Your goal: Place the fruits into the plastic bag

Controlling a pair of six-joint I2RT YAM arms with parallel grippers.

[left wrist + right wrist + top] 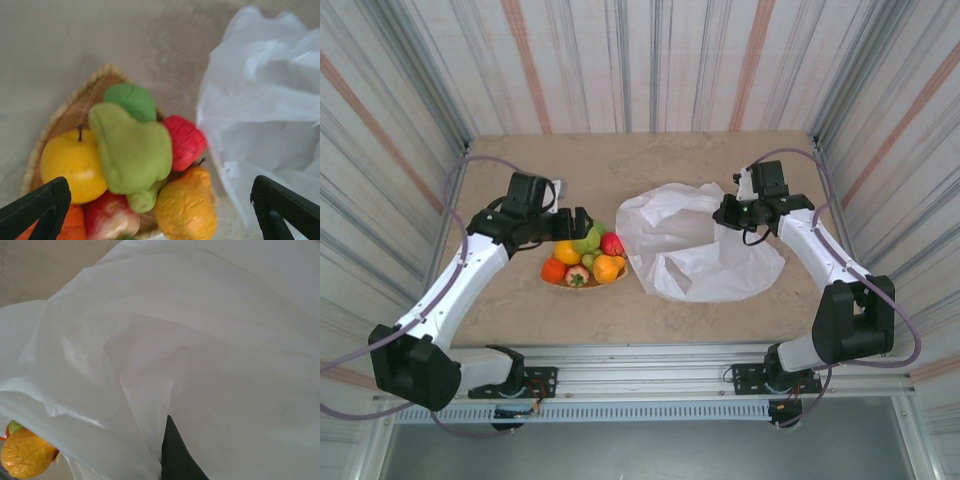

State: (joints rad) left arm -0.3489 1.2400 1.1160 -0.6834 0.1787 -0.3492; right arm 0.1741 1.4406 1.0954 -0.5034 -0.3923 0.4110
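My left gripper is open above the yellow-green pear-like fruit's broad body [587,243] [136,156] on top of the heap, so next I will bring it down until its fingers straddle it.
The fruits [585,255] lie heaped on a shallow wicker plate [67,107]: a yellow apple [70,160], a green pear [132,150], a red fruit [185,140], an orange-yellow pear [185,205] and others. My left gripper [582,225] hovers just above the heap, open, its fingers [40,205] wide apart on either side of the pile and touching nothing. The white plastic bag [700,245] lies crumpled to the right of the plate. My right gripper [725,212] is shut on the bag's far upper edge. One dark finger [177,455] shows against the film; the other is hidden behind it.
The bag [270,110] lies close against the plate's right side. The orange-yellow pear [27,455] peeks out under the bag's edge in the right wrist view. Striped walls [400,120] enclose the tan table [620,165] on three sides.
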